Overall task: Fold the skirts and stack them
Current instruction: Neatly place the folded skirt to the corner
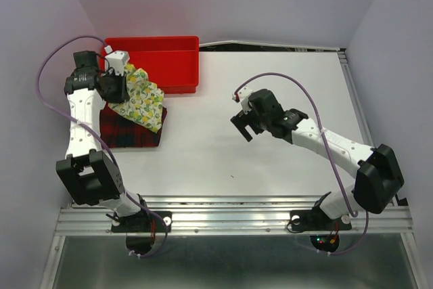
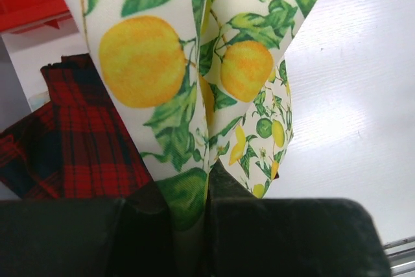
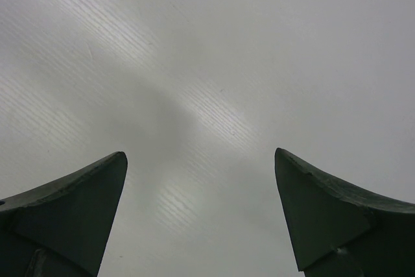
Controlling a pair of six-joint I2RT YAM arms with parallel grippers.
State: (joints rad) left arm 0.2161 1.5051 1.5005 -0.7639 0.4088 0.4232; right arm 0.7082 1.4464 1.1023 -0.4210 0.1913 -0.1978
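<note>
I should lower my left gripper and ease it to the left in the top view. Then I need to let go of the lemon skirt's fold on the plaid skirt's uncovered part (image 1: 110, 121) (image 2: 91, 147), which is under the gripper's fingers.
The lemon skirt (image 1: 142, 96), white with yellow lemons and green leaves, hangs folded from my left gripper (image 1: 120, 86), and its lower end rests on the red-and-black plaid skirt (image 1: 128, 130), which lies flat at the table's left. In the left wrist view the jaws of my left gripper (image 2: 207, 192) are shut on the lemon cloth (image 2: 194, 82), with the plaid skirt (image 2: 78, 141) below on the left. My right gripper (image 1: 242, 125) is open and empty above bare table at the centre. In the right wrist view my right gripper (image 3: 201, 186) shows only table between its fingers.
A red plastic tray (image 1: 166, 62) stands at the back left, just behind the skirts. The white table (image 1: 270, 86) ends at a metal rail (image 1: 237, 211) at the near edge. Grey walls close the left, back and right sides.
</note>
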